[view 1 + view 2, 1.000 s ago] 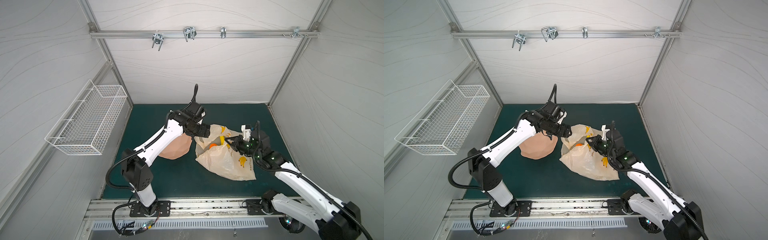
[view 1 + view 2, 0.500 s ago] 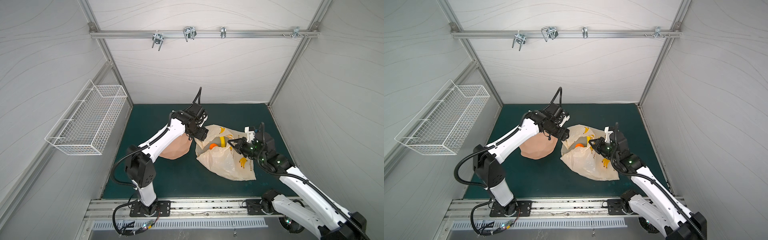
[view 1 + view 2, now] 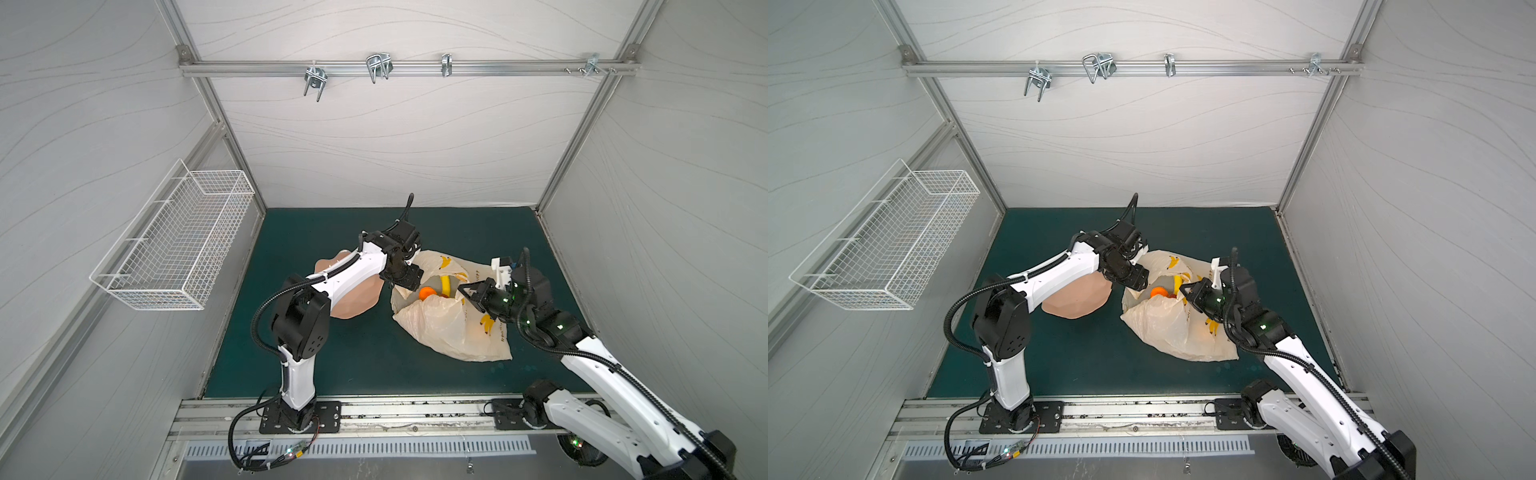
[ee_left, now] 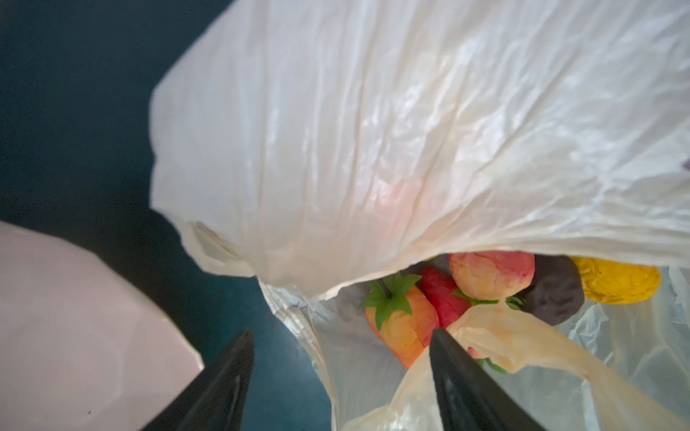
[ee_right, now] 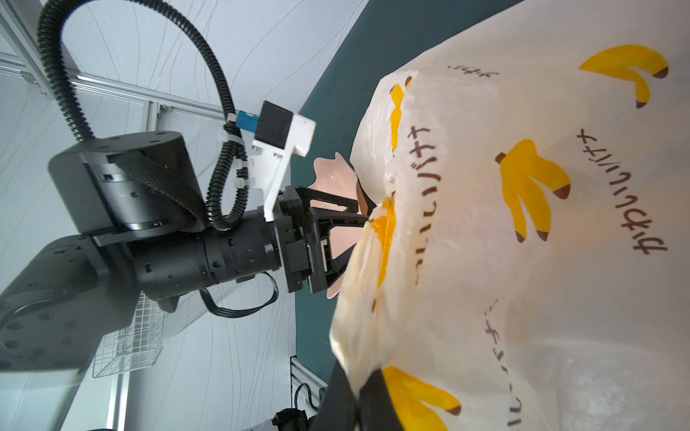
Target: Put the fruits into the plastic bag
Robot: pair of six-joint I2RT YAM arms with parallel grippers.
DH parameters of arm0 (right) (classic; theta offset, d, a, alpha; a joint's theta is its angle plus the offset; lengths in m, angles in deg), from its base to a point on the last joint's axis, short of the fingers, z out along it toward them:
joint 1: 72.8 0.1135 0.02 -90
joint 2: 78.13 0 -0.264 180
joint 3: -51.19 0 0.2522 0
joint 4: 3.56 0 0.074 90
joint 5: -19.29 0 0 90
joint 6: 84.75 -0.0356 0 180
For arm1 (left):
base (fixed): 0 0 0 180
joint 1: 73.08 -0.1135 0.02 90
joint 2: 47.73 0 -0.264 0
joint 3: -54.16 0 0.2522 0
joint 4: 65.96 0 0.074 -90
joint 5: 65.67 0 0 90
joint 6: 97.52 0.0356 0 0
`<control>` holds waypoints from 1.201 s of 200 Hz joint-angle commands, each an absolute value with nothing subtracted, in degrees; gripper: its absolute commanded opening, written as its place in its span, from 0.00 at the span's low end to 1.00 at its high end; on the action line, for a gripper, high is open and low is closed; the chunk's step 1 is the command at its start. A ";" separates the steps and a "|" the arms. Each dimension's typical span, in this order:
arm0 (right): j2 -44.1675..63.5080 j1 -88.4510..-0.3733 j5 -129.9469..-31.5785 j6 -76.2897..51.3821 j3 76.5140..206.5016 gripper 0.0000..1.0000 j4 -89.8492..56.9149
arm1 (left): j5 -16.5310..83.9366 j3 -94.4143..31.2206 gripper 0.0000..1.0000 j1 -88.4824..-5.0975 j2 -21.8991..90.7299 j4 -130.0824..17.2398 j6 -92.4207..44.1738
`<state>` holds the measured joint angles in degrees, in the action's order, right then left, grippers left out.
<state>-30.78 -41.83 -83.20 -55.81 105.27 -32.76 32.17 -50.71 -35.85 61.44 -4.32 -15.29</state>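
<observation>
My right gripper is on the bag's held rim [image 3: 461, 298] [image 5: 356, 362], and the fruits already lie inside the bag's opening. So it will next ease back toward its base, away from my left gripper, and let go of the bag's rim.
The plastic bag [image 3: 453, 328] [image 3: 1177, 332] lies on the green mat with its mouth held open. Inside it I see an orange [image 3: 426, 293] and a yellow banana [image 3: 445, 284]. The left wrist view shows several fruits in the bag's mouth: a strawberry [image 4: 405, 324], a red-and-yellow apple [image 4: 489, 274], a dark purple piece [image 4: 556, 294] and a yellow fruit [image 4: 616, 281]. My left gripper [image 3: 409, 280] [image 3: 1136, 278] [image 4: 341, 358] is open at the mouth's left rim, which stands between its fingers. My right gripper [image 3: 465, 293] [image 3: 1187, 293] [image 5: 358, 406] is shut on the bag's right rim.
A peach-pink dish [image 3: 353, 301] [image 3: 1075, 301] [image 4: 74, 336] sits on the mat just left of the bag, under my left arm. A white wire basket [image 3: 174, 245] hangs on the left wall. Metal hooks [image 3: 378, 68] hang from the rail above.
My left gripper has come down a little toward the bag's left rim and its jaws have narrowed slightly. My right gripper keeps its hold on the bag.
</observation>
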 commanded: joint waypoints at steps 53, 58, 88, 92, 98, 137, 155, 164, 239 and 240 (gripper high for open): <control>-31.82 -42.21 -83.60 -55.57 105.31 0.00 -34.51 | 25.33 -51.46 0.77 -34.41 68.54 -9.91 -21.42; -31.91 -42.21 -83.64 -55.57 105.29 0.00 -34.64 | 24.93 -51.77 0.77 -34.45 68.97 -10.24 -21.62; -32.52 -42.21 -83.97 -55.67 105.02 0.00 -35.09 | 21.31 -52.36 0.76 -34.29 70.43 -12.51 -23.33; -32.59 -42.21 -83.91 -55.75 104.99 0.00 -35.20 | 20.87 -52.41 0.75 -34.26 70.53 -12.83 -23.46; -32.84 -42.21 -83.83 -55.83 104.89 0.00 -35.41 | 20.17 -52.41 0.75 -34.26 70.72 -13.30 -23.66; -33.83 -42.21 -83.64 -56.09 104.69 0.00 -36.61 | 20.23 -52.32 0.61 -34.09 71.20 -17.61 -23.47; -34.16 -42.19 -83.41 -56.02 104.83 0.00 -37.08 | 19.37 -52.33 0.41 -34.10 70.72 -18.22 -23.01; -34.35 -42.16 -83.25 -56.00 104.81 0.00 -37.47 | 18.74 -52.00 0.33 -34.14 70.00 -18.76 -22.61; -37.97 -42.25 -83.13 -54.53 103.81 0.00 -42.59 | 17.08 -53.16 0.00 -36.40 64.34 -17.70 -20.31; -38.01 -42.23 -83.12 -54.53 103.76 0.00 -42.70 | 17.10 -53.14 0.00 -36.42 64.25 -17.72 -20.28</control>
<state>-35.98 -41.92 -83.20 -55.72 104.59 -39.05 18.94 -50.69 -34.75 68.39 -17.18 -20.80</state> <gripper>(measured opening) 0.048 0.047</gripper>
